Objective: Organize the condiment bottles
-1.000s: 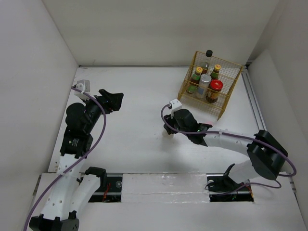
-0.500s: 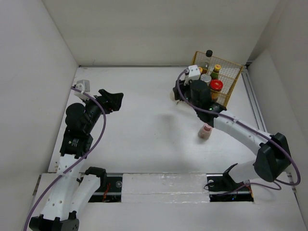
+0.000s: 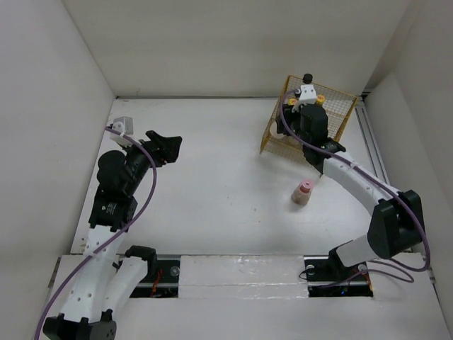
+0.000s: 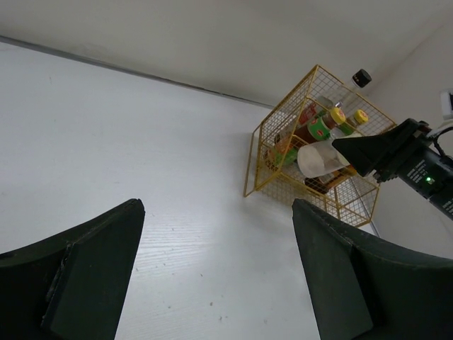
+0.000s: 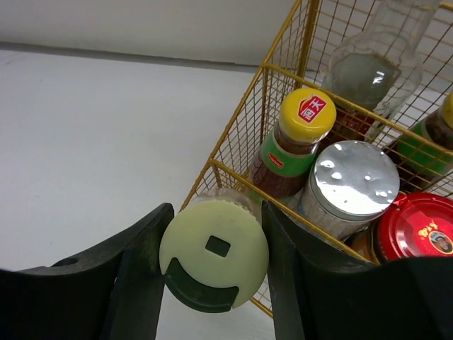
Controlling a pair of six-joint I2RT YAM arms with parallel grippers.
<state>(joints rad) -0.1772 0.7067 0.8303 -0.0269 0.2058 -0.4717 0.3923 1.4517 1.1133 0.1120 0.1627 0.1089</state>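
Note:
My right gripper holds the green-topped shaker and next needs to lower it into the corner of the basket's front level by the yellow-capped green-label bottle (image 3: pixel 277 140), where space is free. Then it should open.
My right gripper (image 5: pixel 214 263) is shut on the green-topped shaker (image 5: pixel 214 252) and holds it over the front-left rim of the yellow wire basket (image 5: pixel 233 174). In the basket stand a yellow-capped green-label bottle (image 5: pixel 306 117), the silver-topped shaker (image 5: pixel 354 183), the red-lidded jar (image 5: pixel 417 225), a black-capped glass bottle (image 3: pixel 308 77) and a second yellow-capped bottle (image 3: pixel 320 99). The pink-topped shaker (image 3: pixel 303 191) stands alone on the table. My right gripper (image 3: pixel 297 127) hangs over the basket (image 3: pixel 340 99). My left gripper (image 3: pixel 166 145) is open and empty, far to the left.
The basket (image 4: pixel 283 177) sits in the back right corner, close to the back wall and the right wall with its rail (image 3: pixel 371 152). The held shaker also shows in the left wrist view (image 4: pixel 320 159). White table (image 3: pixel 212 177) lies between the arms.
My right gripper has carried the green-topped shaker from mid-table up and back to the basket's front rim. The pink-topped shaker is uncovered. The left arm has not moved.

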